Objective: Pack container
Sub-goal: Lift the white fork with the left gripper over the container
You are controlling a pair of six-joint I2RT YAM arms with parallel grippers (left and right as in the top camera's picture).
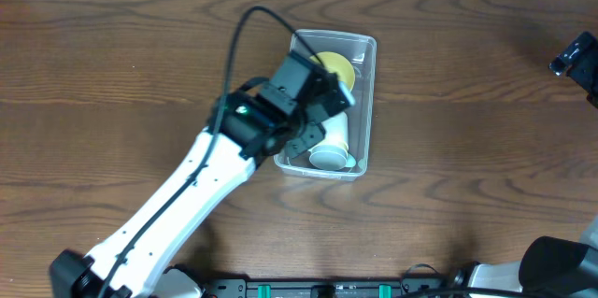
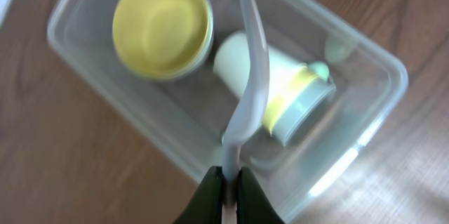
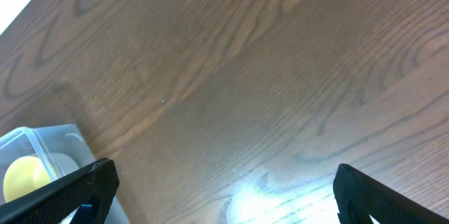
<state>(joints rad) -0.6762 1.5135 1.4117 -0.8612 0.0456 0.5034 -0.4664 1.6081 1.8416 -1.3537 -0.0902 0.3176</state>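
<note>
The left gripper turns and lowers the utensil (image 2: pixel 251 76) along the container's near side next, freeing it in the open gap beside the cup's near end, because that gap is open.
The clear rectangular container (image 1: pixel 366 92) sits at the table's middle. It holds a yellow bowl (image 1: pixel 338 66) at its far end and a white cup (image 1: pixel 330 147) lying on its side at its near end. My left gripper (image 1: pixel 327 104) hovers over the container. In the left wrist view it (image 2: pixel 230 178) is shut on a pale, thin utensil (image 2: pixel 251 76) that reaches out over the container (image 2: pixel 84 48), across the white cup (image 2: pixel 284 87). My right gripper (image 3: pixel 224 182) is open and empty above bare table, right of the container (image 3: pixel 42 140).
The brown wooden table (image 1: pixel 467 177) surrounds the container. A black part of the right arm (image 1: pixel 572 57) shows at the right edge of the overhead view. The left arm (image 1: pixel 177 205) slants from the front left to the container.
</note>
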